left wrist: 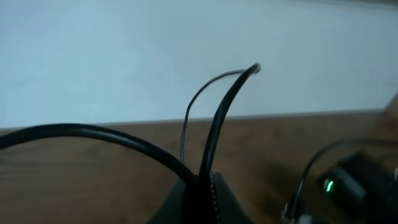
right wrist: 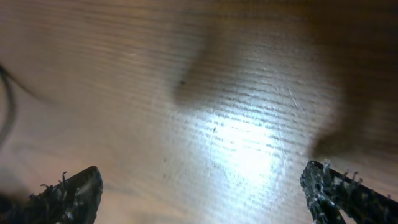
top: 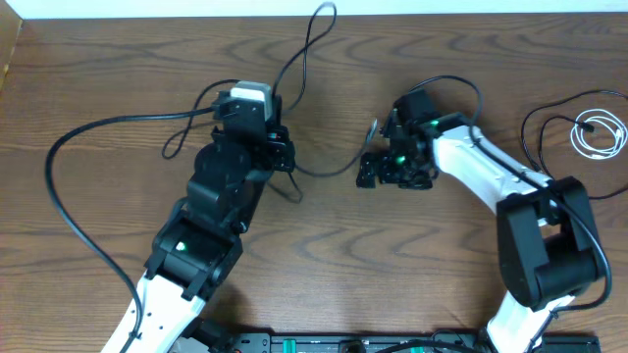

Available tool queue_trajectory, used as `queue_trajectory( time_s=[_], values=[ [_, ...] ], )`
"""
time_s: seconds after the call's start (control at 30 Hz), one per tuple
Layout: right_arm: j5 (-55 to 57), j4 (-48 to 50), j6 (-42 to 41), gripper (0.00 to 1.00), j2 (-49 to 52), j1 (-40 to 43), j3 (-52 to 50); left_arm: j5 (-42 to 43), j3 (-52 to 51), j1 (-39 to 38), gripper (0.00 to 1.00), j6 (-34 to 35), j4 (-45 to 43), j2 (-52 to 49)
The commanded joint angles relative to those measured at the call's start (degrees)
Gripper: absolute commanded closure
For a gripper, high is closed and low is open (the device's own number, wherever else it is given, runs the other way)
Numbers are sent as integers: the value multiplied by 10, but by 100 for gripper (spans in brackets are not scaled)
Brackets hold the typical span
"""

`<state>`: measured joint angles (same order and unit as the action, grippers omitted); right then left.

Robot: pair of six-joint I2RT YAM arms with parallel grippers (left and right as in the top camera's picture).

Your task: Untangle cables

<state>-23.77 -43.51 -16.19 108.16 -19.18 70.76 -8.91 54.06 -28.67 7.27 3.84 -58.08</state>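
I should tilt my left gripper next and move it down toward the right in the overhead view to let go of the black cable, since bare wood is below on that side.
My left gripper (top: 278,137) is shut on a black cable (top: 300,54), which rises from the jaws to a bend near the table's far edge. In the left wrist view the cable (left wrist: 217,124) stands up out of the shut gripper (left wrist: 202,199), and a thicker black strand (left wrist: 93,132) arcs off to the left. Another stretch of black cable (top: 329,169) runs from the left gripper towards my right gripper (top: 392,176). The right gripper (right wrist: 205,199) is open just above bare wood, nothing between its fingertips (right wrist: 74,196).
A long black loop (top: 59,157) sweeps across the left of the wooden table (top: 334,265). At the far right lie a black cable loop (top: 530,127) and a coiled white cord (top: 599,132). Both arms come in from the near edge.
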Motion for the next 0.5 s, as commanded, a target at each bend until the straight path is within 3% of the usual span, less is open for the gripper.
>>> queue_trajectory(
  time_s=[0.0,0.23,0.47],
  values=[
    [-49,-12,41,1,-67,36,4,42,50,0,93,1,21,-21],
    [-36,-52,43,1,-191,125,4,173,163,0,93,3,108,-128],
    [-36,-101,43,1,-272,197,4,273,342,0,93,5,290,-280]
  ],
)
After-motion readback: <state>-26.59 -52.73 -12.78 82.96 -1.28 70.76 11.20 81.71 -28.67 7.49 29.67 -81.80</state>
